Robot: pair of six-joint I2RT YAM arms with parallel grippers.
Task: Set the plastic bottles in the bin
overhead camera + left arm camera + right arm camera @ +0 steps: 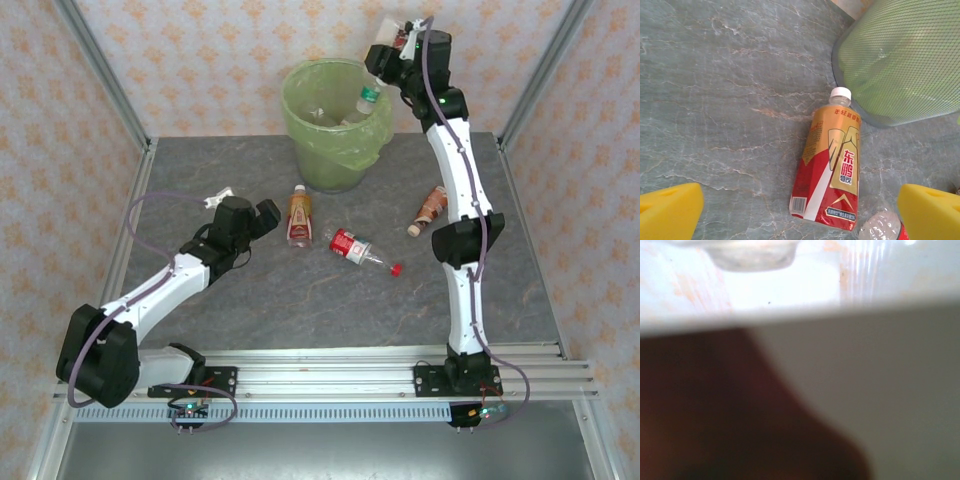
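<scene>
The right gripper moves farther over the bin's opening, which lies below it, and down next. It releases the clear plastic bottle whose lower end hangs there.
The bin, lined with a light-green bag, stands at the back of the table. My right gripper is above its right rim, shut on a clear plastic bottle with a red label. My left gripper stands open just left of a red-and-gold bottle lying on the table. In the left wrist view that bottle lies between my yellow fingers, cap towards the bin. A red-labelled bottle lies to its right. The right wrist view is a close blur.
A brown-labelled bottle lies beside the right arm's forearm. Other bottles lie inside the bin. The crumpled clear end of the red-labelled bottle lies just short of the red-and-gold one's base. Metal frame posts and patterned walls enclose the table.
</scene>
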